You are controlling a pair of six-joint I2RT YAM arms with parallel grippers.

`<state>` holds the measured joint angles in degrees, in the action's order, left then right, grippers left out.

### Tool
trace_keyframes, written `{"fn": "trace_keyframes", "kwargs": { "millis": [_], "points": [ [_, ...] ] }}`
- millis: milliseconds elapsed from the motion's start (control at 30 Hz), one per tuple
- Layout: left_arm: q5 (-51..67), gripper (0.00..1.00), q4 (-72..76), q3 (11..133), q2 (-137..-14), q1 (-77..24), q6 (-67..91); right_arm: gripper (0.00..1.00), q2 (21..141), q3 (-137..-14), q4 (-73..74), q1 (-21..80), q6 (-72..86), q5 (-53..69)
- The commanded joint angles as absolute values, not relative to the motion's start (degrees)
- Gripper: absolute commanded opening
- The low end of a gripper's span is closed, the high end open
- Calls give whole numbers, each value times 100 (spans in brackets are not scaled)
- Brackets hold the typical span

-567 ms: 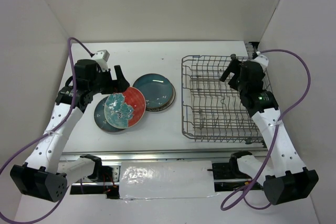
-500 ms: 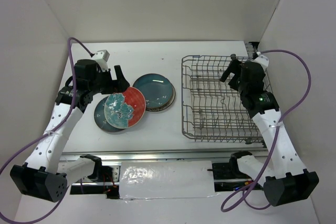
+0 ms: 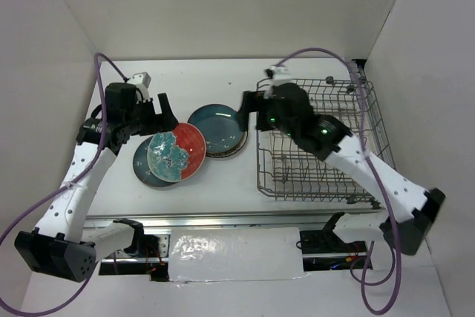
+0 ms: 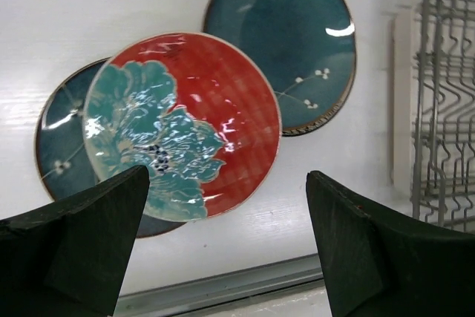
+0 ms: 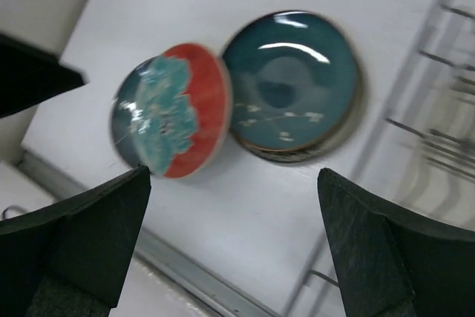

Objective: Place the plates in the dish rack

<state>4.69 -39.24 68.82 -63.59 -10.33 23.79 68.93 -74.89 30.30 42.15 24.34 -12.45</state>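
The red plate lies on top, uncovered, so my right gripper needs to move down and across the second teal plate to the red plate's rim [image 3: 203, 142] [image 5: 226, 102] next.
The red plate with a turquoise patch [image 3: 177, 152] lies overlapping a dark teal plate [image 3: 142, 167] at the table's left. A second teal plate [image 3: 217, 127] lies on another plate of which only a pale rim [image 3: 236, 150] shows. The grey wire dish rack [image 3: 319, 161] stands at the right, with no plates in it. My left gripper [image 3: 168, 109] hovers open just behind the red plate [image 4: 185, 124]. My right gripper [image 3: 251, 109] hovers open over the rack's left edge, beside the second teal plate [image 5: 293, 79]. Both are empty.
White walls close in the table on the left, back and right. A metal rail [image 3: 223, 219] runs along the front edge. The rack's wires [image 4: 445, 109] stand close to the right of the plates. Purple cables loop off both arms.
My right arm has swung left from the rack's far right side to its left edge, next to the plates. My left arm has barely moved. The plates lie as before.
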Motion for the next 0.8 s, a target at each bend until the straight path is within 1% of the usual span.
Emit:
{"fn": "trace_keyframes", "kwargs": {
  "millis": [0,33,100,133,200,233,300,367,433,533,667,767],
  "points": [
    [44,99,-4718,7601,-6591,-801,2768,100,7785,-8329,2945,4833,2320,-538],
    [-217,99,-4833,7655,-6609,-765,2908,100,8170,-8428,2883,4930,2320,-232],
    [-246,99,-4931,7655,-6513,-625,2997,100,8559,-8613,2629,5132,2346,-35],
    [-176,99,-4896,7647,-6365,-554,3075,100,8969,-8770,2532,5142,2355,295],
    [69,99,-4808,7655,-6110,-274,2972,100,9376,-8955,2496,5124,2391,518],
    [375,99,-4755,7664,-6030,-212,2875,100,9726,-9034,2435,5115,2460,701],
    [711,99,-4728,7760,-5977,-150,2490,99,10053,-9280,2347,5036,2505,834],
    [599,99,-4956,8031,-6082,-132,2444,98,10587,-9744,2591,4923,2566,931],
    [388,99,-5176,8103,-6143,-106,2408,96,10932,-9896,2602,4826,2680,993],
    [246,99,-5116,8060,-5986,-35,2399,94,11248,-9975,2470,4658,2803,1177],
    [728,99,-4782,7700,-5705,-9,2347,92,11750,-10388,2689,4632,2751,1107],
    [835,99,-4667,7647,-5590,-17,2391,92,11997,-10485,2707,4597,2769,1055]
  ]
}}
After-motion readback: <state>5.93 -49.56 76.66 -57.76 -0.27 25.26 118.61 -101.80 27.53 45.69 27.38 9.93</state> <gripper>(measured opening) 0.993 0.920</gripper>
